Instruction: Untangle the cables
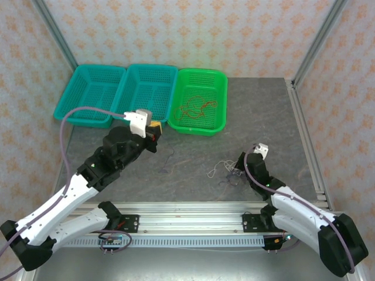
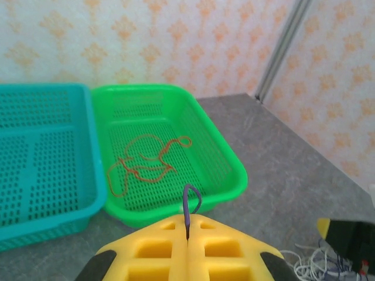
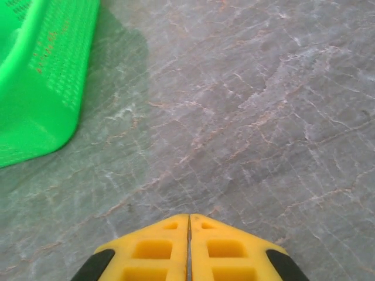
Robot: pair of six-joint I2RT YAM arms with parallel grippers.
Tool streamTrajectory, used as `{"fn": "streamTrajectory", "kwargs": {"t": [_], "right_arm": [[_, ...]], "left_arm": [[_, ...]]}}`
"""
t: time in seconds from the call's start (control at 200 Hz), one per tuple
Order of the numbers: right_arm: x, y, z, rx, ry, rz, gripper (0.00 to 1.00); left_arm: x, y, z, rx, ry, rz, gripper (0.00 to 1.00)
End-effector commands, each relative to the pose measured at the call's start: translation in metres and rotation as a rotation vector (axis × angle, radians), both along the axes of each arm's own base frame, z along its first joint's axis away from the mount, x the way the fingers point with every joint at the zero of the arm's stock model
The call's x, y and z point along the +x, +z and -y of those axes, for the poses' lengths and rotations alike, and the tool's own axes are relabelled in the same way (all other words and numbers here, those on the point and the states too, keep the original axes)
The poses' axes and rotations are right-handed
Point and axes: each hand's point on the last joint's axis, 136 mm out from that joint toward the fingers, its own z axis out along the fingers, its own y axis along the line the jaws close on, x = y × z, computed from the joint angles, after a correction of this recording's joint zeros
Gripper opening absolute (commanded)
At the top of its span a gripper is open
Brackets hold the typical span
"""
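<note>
The left gripper moves outward over the teal basket beside the green one next and releases the dark grey cable inside, since the teal basket stands empty.
My left gripper (image 2: 187,221) is shut on a dark grey cable (image 2: 188,202), whose small loop pokes up between the yellow fingertips. From above, that gripper (image 1: 154,132) hovers over the table in front of the baskets, and the dark cable (image 1: 168,159) hangs from it down to the tabletop. A red-orange cable (image 1: 196,108) lies coiled in the green basket (image 1: 221,82), and it is also the red-orange cable (image 2: 143,164) in the left wrist view. A tangle of whitish and dark cables (image 1: 224,172) lies beside my right gripper (image 1: 238,168). The right gripper (image 3: 188,218) is shut, with no cable showing between its fingers.
Two teal baskets (image 1: 94,73) (image 1: 133,73) stand left of the green one along the back wall. The green basket's corner (image 3: 35,88) is ahead and left of the right gripper. Metal frame posts rise at the table's back corners, and a rail runs along its near edge.
</note>
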Motion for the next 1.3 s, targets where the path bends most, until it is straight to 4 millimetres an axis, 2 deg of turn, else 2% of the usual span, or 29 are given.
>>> {"fn": "streamTrajectory", "kwargs": {"t": [0.0, 0.035, 0.055, 0.11, 0.18, 0.21, 0.26, 0.34, 0.41, 0.52, 0.631, 0.731, 0.846, 0.936, 1.096, 1.196, 1.296], "right_arm": [[0.003, 0.02, -0.032, 0.048, 0.174, 0.052, 0.0], [0.003, 0.024, -0.036, 0.05, 0.199, 0.05, 0.0], [0.003, 0.027, -0.04, 0.057, 0.217, 0.049, 0.06], [0.001, 0.037, -0.054, 0.084, 0.294, 0.055, 0.35], [0.001, 0.053, -0.066, 0.115, 0.352, 0.08, 0.73], [0.003, 0.061, -0.067, 0.126, 0.35, 0.092, 0.81], [0.005, 0.074, -0.068, 0.138, 0.347, 0.12, 0.86], [0.007, 0.1, -0.068, 0.166, 0.343, 0.182, 0.9], [0.008, 0.123, -0.066, 0.197, 0.326, 0.233, 0.91], [0.009, 0.149, -0.065, 0.232, 0.309, 0.283, 0.91], [0.009, 0.159, -0.065, 0.259, 0.305, 0.289, 0.91], [0.008, 0.158, -0.065, 0.285, 0.293, 0.276, 0.91], [0.008, 0.152, -0.06, 0.328, 0.249, 0.246, 0.91], [0.006, 0.15, -0.059, 0.342, 0.243, 0.227, 0.91], [-0.002, 0.151, -0.055, 0.328, 0.243, 0.202, 0.9], [-0.008, 0.152, -0.051, 0.324, 0.237, 0.199, 0.9], [-0.013, 0.151, -0.047, 0.329, 0.228, 0.201, 0.9]], "left_arm": [[-0.003, -0.043, 0.014, 0.008, -0.063, -0.113, 0.0], [-0.001, -0.054, 0.014, 0.013, -0.049, -0.137, 0.0], [0.0, -0.058, 0.013, 0.015, -0.041, -0.147, 0.0], [0.001, -0.065, 0.012, 0.02, -0.023, -0.167, 0.0], [0.002, -0.064, 0.013, 0.009, -0.024, -0.17, 0.0], [0.002, -0.06, 0.013, 0.002, -0.025, -0.163, 0.0], [0.002, -0.053, 0.014, -0.005, -0.032, -0.151, 0.0], [0.002, -0.033, 0.015, -0.01, -0.04, -0.126, 0.0], [0.005, -0.006, 0.014, -0.014, -0.033, -0.082, 0.0], [0.024, 0.037, 0.01, 0.012, 0.002, -0.009, 0.0], [0.056, 0.079, 0.0, 0.076, 0.052, 0.056, 0.0], [0.091, 0.112, -0.011, 0.11, 0.102, 0.117, 0.0], [0.134, 0.135, -0.028, 0.12, 0.17, 0.145, 0.0], [0.168, 0.137, -0.044, 0.133, 0.226, 0.147, 0.0], [0.227, 0.117, -0.078, 0.122, 0.323, 0.091, 0.0], [0.257, 0.087, -0.095, 0.112, 0.358, 0.03, 0.0], [0.283, 0.039, -0.1, 0.129, 0.342, -0.077, 0.0]]}}
